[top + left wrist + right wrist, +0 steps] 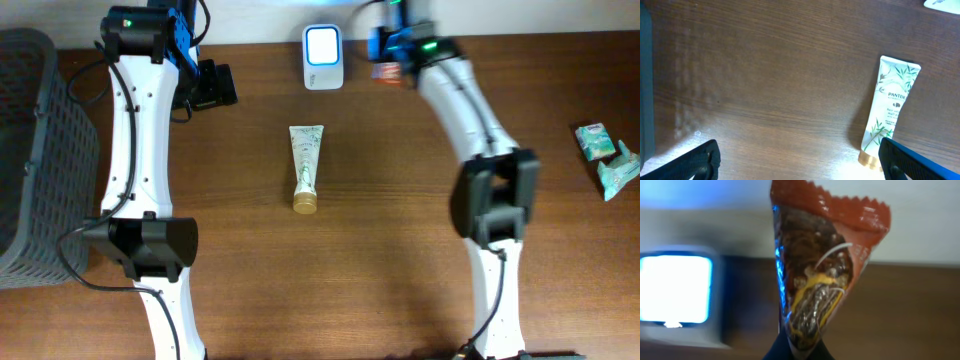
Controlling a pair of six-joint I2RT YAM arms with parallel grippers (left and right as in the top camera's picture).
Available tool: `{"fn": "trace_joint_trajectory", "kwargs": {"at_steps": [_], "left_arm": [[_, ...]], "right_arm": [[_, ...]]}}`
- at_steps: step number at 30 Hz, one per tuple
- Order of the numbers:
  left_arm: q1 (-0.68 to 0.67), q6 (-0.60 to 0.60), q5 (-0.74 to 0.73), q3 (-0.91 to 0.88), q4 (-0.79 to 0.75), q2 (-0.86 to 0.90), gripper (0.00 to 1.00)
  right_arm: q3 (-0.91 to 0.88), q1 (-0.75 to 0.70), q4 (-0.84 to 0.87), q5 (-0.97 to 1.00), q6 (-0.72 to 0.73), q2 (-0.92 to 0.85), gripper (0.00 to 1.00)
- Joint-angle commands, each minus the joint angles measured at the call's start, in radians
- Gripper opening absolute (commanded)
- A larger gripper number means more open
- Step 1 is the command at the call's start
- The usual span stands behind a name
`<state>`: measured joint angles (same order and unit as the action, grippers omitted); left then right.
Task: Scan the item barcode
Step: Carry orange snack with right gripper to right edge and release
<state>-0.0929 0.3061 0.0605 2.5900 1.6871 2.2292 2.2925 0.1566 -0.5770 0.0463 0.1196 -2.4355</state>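
Note:
I will next move my right gripper away from the scanner (323,57) and down onto the empty bare wood beside the green packets to let go of the packet there.
My right gripper (801,350) is shut on the lower end of a red-brown snack packet (825,270), which stands upright between the fingers. No barcode shows on the side I see. The white scanner (675,290) with its lit blue-white window glows just left of the packet. From overhead, the packet (388,71) hangs at the table's far edge, right of the scanner (323,57), under the right gripper (392,55). My left gripper (800,167) is open above bare wood with nothing between its fingers; overhead it sits at the back left (212,86).
A white Pantene tube (306,168) with a gold cap lies mid-table; in the left wrist view the tube (890,110) is next to the right finger. A grey mesh basket (35,150) stands at the left edge. Two green packets (607,155) lie far right.

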Motion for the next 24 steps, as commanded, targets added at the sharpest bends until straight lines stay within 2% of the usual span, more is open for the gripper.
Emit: {"fn": "trace_joint_trajectory", "kwargs": {"at_steps": [1, 5, 8, 10, 11, 12, 16, 18, 19, 21, 24], "left_arm": [[0.000, -0.001, 0.007, 0.009, 0.001, -0.012, 0.99], [0.000, -0.001, 0.007, 0.009, 0.001, -0.012, 0.99], [0.000, -0.001, 0.007, 0.009, 0.001, -0.012, 0.99], [0.000, -0.001, 0.007, 0.009, 0.001, -0.012, 0.99], [0.000, -0.001, 0.007, 0.009, 0.001, -0.012, 0.99], [0.000, -0.001, 0.007, 0.009, 0.001, -0.012, 0.99], [0.000, -0.001, 0.007, 0.009, 0.001, -0.012, 0.99], [0.000, -0.001, 0.007, 0.009, 0.001, -0.012, 0.99], [0.000, -0.001, 0.007, 0.009, 0.001, -0.012, 0.99], [0.000, -0.001, 0.007, 0.009, 0.001, -0.012, 0.99], [0.000, -0.001, 0.007, 0.009, 0.001, -0.012, 0.99]], "right_arm": [[0.013, -0.163, -0.156, 0.233, -0.006, 0.084, 0.04], [0.011, -0.332, -0.338, 0.306, -0.006, 0.072, 0.04], [0.000, -0.455, -0.402, 0.298, -0.006, 0.071, 0.04], [-0.014, -0.529, -0.418, 0.256, -0.006, 0.071, 0.06], [-0.020, -0.555, -0.422, 0.224, -0.006, 0.071, 0.15], [-0.029, -0.580, -0.423, 0.183, -0.006, 0.071, 0.17], [-0.076, -0.652, -0.422, 0.056, -0.006, 0.071, 0.18], [-0.103, -0.669, -0.419, 0.038, -0.005, 0.071, 0.55], [-0.113, -0.669, -0.419, 0.038, -0.005, 0.071, 0.48], [-0.117, -0.660, -0.423, 0.030, -0.006, 0.071, 0.47], [-0.116, -0.633, -0.436, -0.087, -0.006, 0.072, 0.47]]}}
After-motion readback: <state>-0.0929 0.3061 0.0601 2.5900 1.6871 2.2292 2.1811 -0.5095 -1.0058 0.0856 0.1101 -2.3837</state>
